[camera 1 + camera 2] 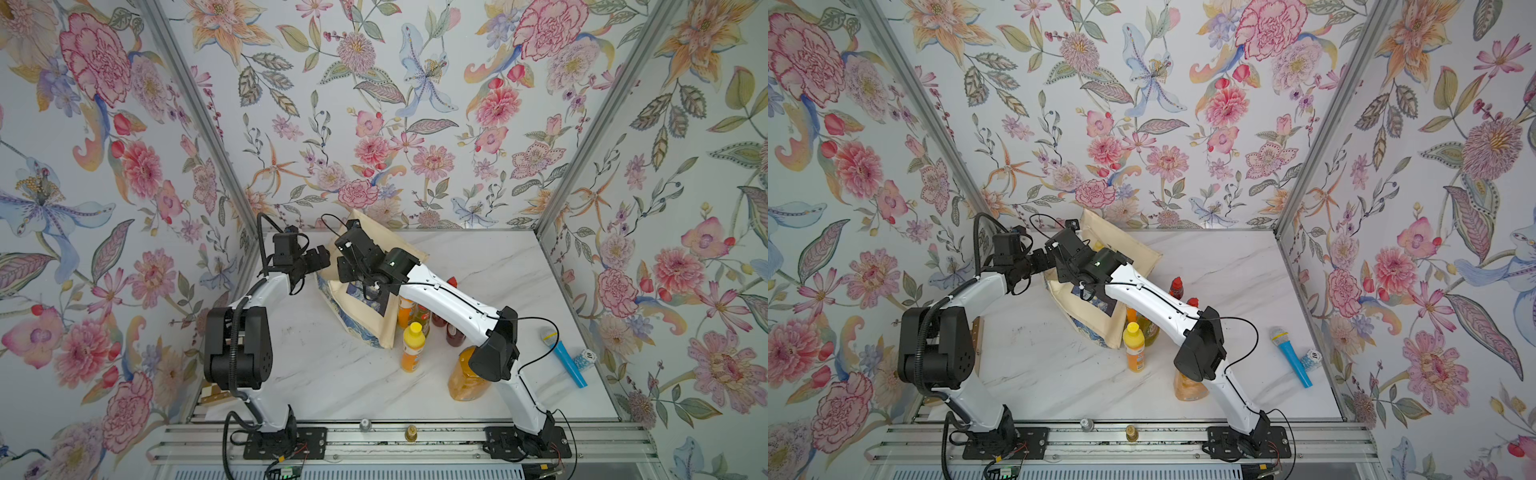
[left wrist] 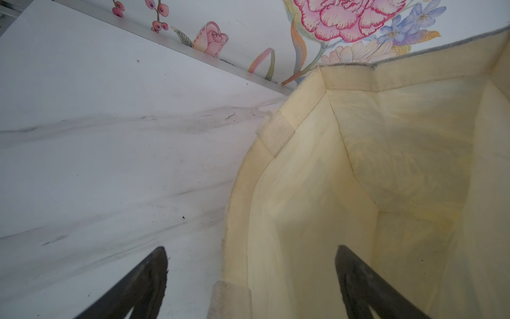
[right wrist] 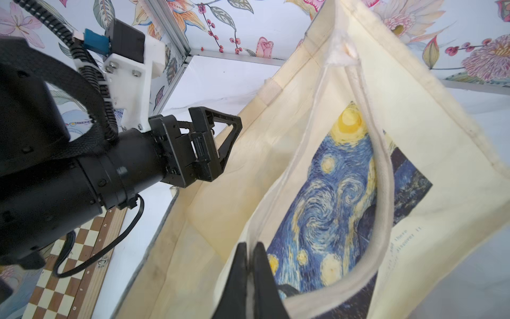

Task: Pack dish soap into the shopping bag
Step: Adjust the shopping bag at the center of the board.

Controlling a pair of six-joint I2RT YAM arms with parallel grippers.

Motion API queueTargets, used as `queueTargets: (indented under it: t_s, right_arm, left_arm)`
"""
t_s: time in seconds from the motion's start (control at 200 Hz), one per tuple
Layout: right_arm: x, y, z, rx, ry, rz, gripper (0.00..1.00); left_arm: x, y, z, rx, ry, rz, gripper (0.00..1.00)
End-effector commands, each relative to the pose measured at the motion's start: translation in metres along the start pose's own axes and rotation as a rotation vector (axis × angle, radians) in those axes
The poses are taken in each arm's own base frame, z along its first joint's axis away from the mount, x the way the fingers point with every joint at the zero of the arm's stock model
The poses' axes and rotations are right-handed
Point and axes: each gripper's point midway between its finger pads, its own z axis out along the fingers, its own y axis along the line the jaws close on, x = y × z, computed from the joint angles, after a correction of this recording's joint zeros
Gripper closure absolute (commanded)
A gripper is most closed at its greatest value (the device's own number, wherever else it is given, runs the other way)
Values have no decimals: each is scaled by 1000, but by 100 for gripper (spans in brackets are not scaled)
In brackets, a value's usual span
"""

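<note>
My left gripper lowers and closes across the bag's rim next, since the bag's near rim (image 1: 322, 276) (image 2: 232, 292) runs just below it and between its open fingers.
The cream shopping bag (image 1: 401, 243) (image 1: 1136, 249) stands at the back middle, its mouth held up. My right gripper (image 3: 250, 244) (image 1: 361, 282) is shut on its cream handle (image 3: 382, 176), above the blue swirly print (image 3: 331, 193). My left gripper (image 2: 251, 248) (image 1: 322, 259) (image 3: 229, 149) is open. It straddles the bag's left rim (image 2: 240, 193), one finger outside and one inside. Bottles stand right of the bag: an orange one with a yellow cap (image 1: 412, 347) (image 1: 1134, 349), a green one (image 1: 1150, 330), dark-red ones (image 1: 456, 334) (image 1: 1176, 288) and a big amber one (image 1: 467, 378), partly hidden by my right arm.
A blue toy microphone (image 1: 565, 357) and a small blue-and-white roll (image 1: 586, 358) lie at the right of the marble table (image 1: 332, 374). A folded chessboard (image 3: 69, 262) lies at the left edge under my left arm. The back wall is just behind the bag.
</note>
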Motion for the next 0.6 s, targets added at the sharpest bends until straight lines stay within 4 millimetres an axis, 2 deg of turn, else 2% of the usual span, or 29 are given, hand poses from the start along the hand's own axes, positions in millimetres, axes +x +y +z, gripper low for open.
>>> queueTargets:
  t_s: [0.0, 0.11, 0.275, 0.37, 0.4, 0.48, 0.596]
  right_arm:
    - [-16, 5, -15, -24, -48, -4, 100]
    - [-16, 7, -14, -32, -48, -3, 100]
    - [-15, 8, -11, -38, -46, -4, 100]
    - [-15, 10, -10, -45, -43, -3, 100]
    - [-14, 10, -10, -46, -43, -5, 100]
    - [-14, 11, -10, -47, -42, -8, 100]
    - [-14, 12, -13, -48, -44, -14, 100]
  left_arm:
    - [12, 0, 5, 50, 41, -25, 6]
    - [20, -6, 10, 101, 67, -38, 7]
    - [38, -3, 18, 123, 97, -76, 12]
    - [43, -8, 19, 165, 101, -98, 20]
    - [42, -10, 19, 179, 97, -100, 25]
    - [37, -15, 13, 199, 79, -100, 49]
    - [18, -21, -1, 197, 32, -74, 82]
